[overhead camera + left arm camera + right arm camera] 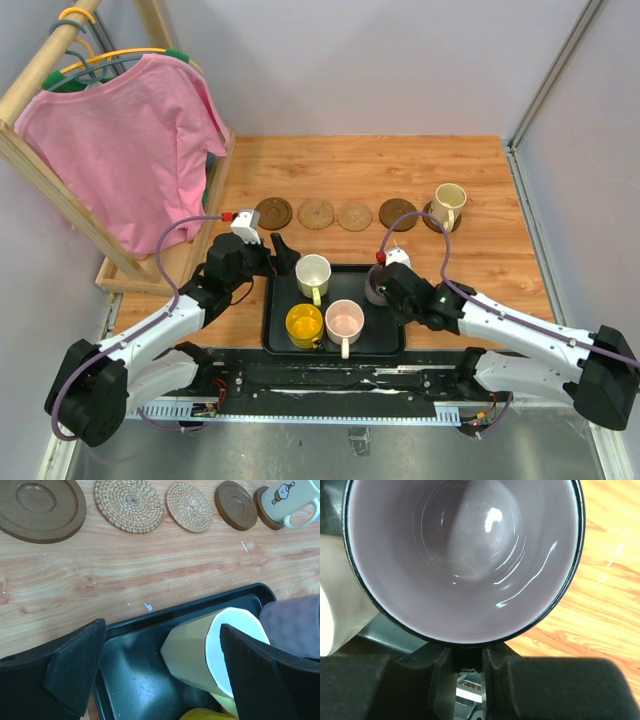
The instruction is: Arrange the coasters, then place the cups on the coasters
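Observation:
I will next lift my right gripper from the tray (385, 345) and outward, then lower the cup onto the empty dark coaster beside the cream cup, since that coaster is free.
Five coasters lie in a row behind the tray: dark (273, 212), tan woven (316, 213), tan woven (354, 216), dark (397, 213), and one (432, 222) under the cream cup (449, 204). The white cup (313, 272), yellow cup (304, 324) and pink cup (344, 320) stand in the black tray (385, 345). My left gripper (162, 628) is open at the tray's back left corner, with nothing between its fingers, and the white cup (200, 655) stands beyond them, close to the right one. My right gripper (465, 655) is shut on the handle of the greyish purple cup (465, 555), at the tray's right edge (376, 290).
A wooden rack with a pink shirt (130, 150) stands at the back left, its base (150, 275) close to my left arm. Grey walls close in the table's back and right sides.

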